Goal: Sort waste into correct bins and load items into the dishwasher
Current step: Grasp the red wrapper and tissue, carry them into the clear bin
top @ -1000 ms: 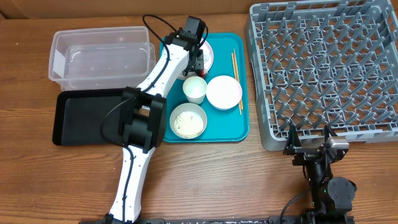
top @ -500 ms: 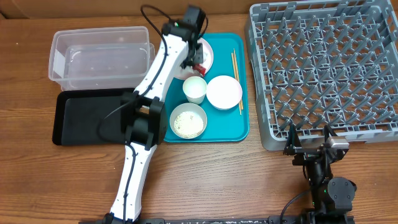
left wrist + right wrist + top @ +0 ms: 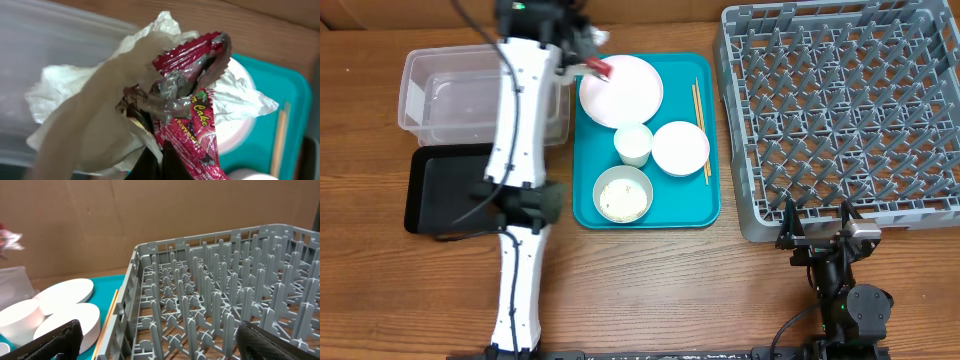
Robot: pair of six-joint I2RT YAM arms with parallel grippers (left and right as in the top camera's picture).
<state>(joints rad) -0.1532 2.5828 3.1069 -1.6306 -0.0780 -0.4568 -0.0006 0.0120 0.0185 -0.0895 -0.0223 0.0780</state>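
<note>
I need to move my left gripper to the left in the overhead view next, over the clear tub [image 3: 55, 42], then lower it and release the wrapper [image 3: 192, 115], which still hangs over the plate's edge.
My left gripper [image 3: 588, 60] is shut on the red shiny snack wrapper [image 3: 192, 115] and the crumpled white napkin [image 3: 95, 100], held in the air between the clear tub [image 3: 480, 95] and the bare round white plate [image 3: 620, 90]. The wrapper also shows in the overhead view [image 3: 604, 70]. On the teal tray [image 3: 705, 205] stand a small white cup [image 3: 634, 145], an empty white bowl [image 3: 680, 148] and a bowl of rice grains [image 3: 623, 195]. Wooden chopsticks [image 3: 699, 105] lie along the tray's right side. My right gripper [image 3: 165, 347] is open and empty at the grey dish rack's [image 3: 840, 110] front edge.
The shallow black tray [image 3: 445, 190] lies in front of the clear tub, partly under my left arm. The left arm spans from the table's front to the back, across the tub's right end. The rack holds nothing.
My left gripper lifted the wrapper and napkin off the plate and swung left and back toward the clear tub. The plate is now bare. The right arm has not moved.
</note>
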